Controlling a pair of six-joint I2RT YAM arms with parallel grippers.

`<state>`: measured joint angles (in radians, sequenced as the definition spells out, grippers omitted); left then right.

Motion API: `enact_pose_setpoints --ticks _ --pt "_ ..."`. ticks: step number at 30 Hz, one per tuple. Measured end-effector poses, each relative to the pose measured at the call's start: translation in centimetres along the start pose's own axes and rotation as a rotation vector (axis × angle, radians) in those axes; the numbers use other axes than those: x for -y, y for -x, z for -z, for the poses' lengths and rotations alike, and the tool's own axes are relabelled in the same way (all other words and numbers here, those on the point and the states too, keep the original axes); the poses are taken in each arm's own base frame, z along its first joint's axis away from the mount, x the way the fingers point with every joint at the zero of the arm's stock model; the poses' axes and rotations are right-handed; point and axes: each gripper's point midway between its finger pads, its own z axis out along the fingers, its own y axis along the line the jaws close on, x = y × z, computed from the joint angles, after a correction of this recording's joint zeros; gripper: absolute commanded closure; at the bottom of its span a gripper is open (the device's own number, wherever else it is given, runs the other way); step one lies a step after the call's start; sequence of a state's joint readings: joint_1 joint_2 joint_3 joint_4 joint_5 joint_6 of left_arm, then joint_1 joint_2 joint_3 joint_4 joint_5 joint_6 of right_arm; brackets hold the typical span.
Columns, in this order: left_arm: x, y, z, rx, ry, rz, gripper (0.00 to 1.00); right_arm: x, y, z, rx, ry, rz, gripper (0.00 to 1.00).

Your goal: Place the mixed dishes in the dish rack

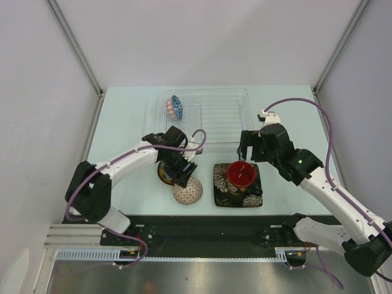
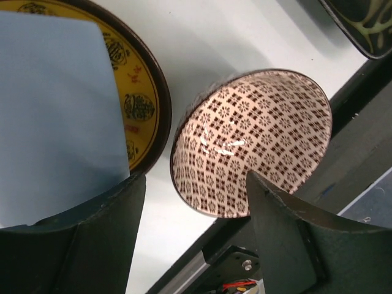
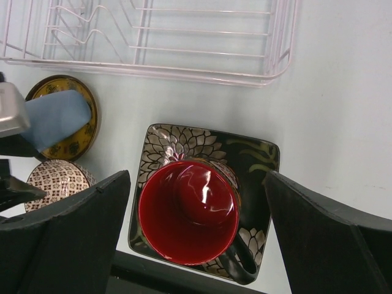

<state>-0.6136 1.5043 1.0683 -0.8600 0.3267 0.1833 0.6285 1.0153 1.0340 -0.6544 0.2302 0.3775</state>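
The beige bowl's rim by the yellow plate is below my left gripper, between its fingers, so my left gripper will move down open next, until its fingers are on both sides of that rim.
The dish rack point(image 1: 211, 113) stands at the back with the blue patterned bowl point(image 1: 175, 107) on edge in its left end. My left gripper point(image 1: 182, 176) is open and empty, low over the table between the yellow plate point(image 2: 139, 92) and the beige patterned bowl point(image 2: 254, 141). A pale blue thing point(image 2: 55, 116) rests on that plate; in the top view the arm mostly hides it. My right gripper point(image 3: 196, 180) is open above the red-inside dark mug point(image 3: 187, 211), which stands upright on the black floral square plate point(image 3: 177, 144), its handle toward the near right.
The beige bowl point(image 1: 187, 192) and the square plate point(image 1: 237, 187) sit close to the table's near edge and the black rail point(image 1: 208, 229). The rack's wire dividers point(image 3: 202, 37) right of the blue bowl hold nothing. Grey walls enclose the table.
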Motion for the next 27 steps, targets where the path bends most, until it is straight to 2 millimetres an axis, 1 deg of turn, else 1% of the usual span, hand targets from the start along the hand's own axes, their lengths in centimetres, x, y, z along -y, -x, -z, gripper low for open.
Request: enact_pose_setpoints --ticks 3,6,12,15,16,18,19,22,26,27 --pt "-0.2 -0.3 -1.5 -0.030 -0.008 -0.006 0.30 0.0 0.0 0.0 0.002 -0.004 -0.011 0.03" --pt "-0.3 -0.7 -2.5 -0.057 -0.014 -0.006 0.32 0.2 0.1 0.0 0.006 -0.011 -0.015 0.03" --pt "-0.4 -0.7 -3.7 -0.067 -0.019 -0.024 0.44 0.6 0.2 0.1 0.011 -0.024 -0.021 0.03" --pt "-0.3 -0.5 -4.2 -0.066 -0.021 -0.036 0.54 0.7 0.3 0.1 0.013 -0.029 -0.023 0.04" --pt "-0.3 -0.5 -4.4 -0.068 -0.023 -0.040 0.60 0.7 0.3 0.1 0.013 -0.029 -0.023 0.04" --pt "-0.3 -0.4 -4.7 -0.067 -0.024 -0.049 0.67 0.8 0.3 0.1 0.014 -0.034 -0.025 0.04" --pt "-0.3 -0.4 -4.8 -0.066 -0.024 -0.050 0.74 0.9 0.3 0.1 0.015 -0.035 -0.025 0.04" --pt "-0.4 -0.3 -4.9 -0.062 -0.018 -0.055 0.83 0.9 0.4 0.1 0.015 -0.037 -0.026 0.04" --pt "-0.3 -0.2 -5.0 -0.062 -0.017 -0.059 0.89 0.9 0.4 0.1 0.016 -0.038 -0.026 0.04" --pt "-0.3 -0.2 -5.0 -0.062 -0.018 -0.060 0.92 0.9 0.4 0.1 0.016 -0.037 -0.026 0.04"
